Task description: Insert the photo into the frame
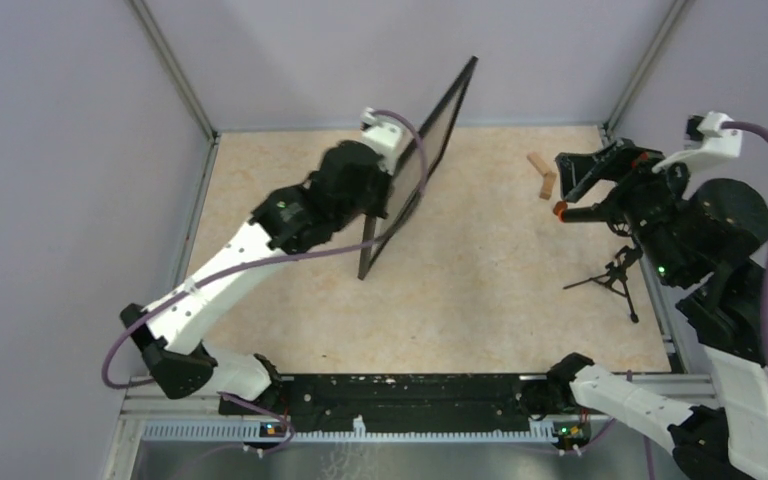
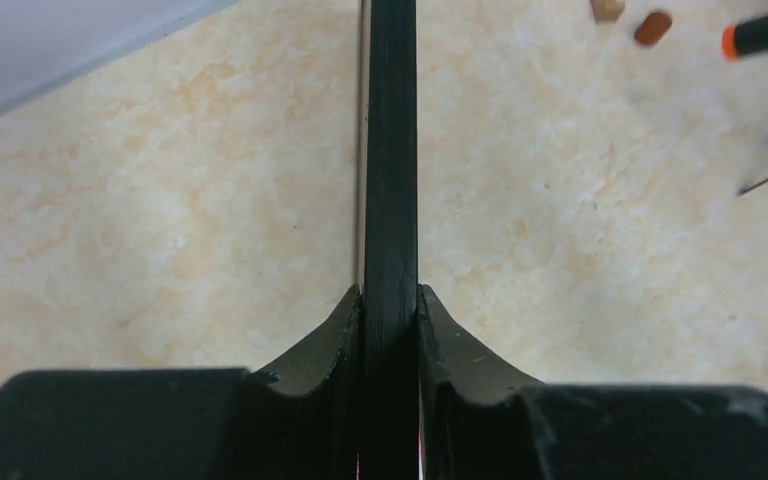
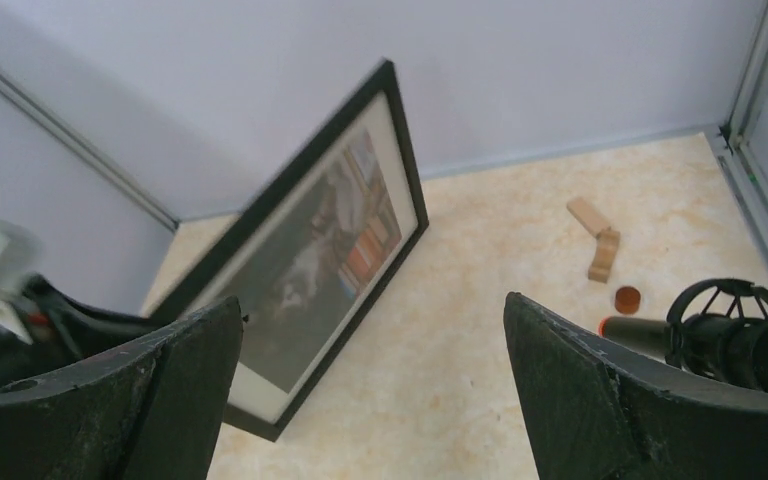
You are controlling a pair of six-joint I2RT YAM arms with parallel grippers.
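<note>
My left gripper should next go down to the left in the top view, where bare table is below it, and let go of the frame, since the photo (image 3: 325,250) is in.
The black frame (image 1: 438,137) stands on its long edge, tilted, in the middle of the table. My left gripper (image 1: 390,185) is shut on its upper edge; in the left wrist view both fingers press the black edge (image 2: 391,150) at the gripper (image 2: 391,296). In the right wrist view the frame (image 3: 278,195) faces me with the photo (image 3: 325,250) of colourful books inside it, behind a white mat border (image 3: 406,195). My right gripper (image 3: 372,303) is open and empty, held above the table to the right of the frame, and it shows in the top view too (image 1: 582,172).
Two wooden blocks (image 1: 542,173) and a small brown disc (image 3: 627,298) lie at the back right. A black microphone with an orange ring (image 3: 620,327) on a small tripod (image 1: 615,277) stands by the right wall. Grey walls enclose the table.
</note>
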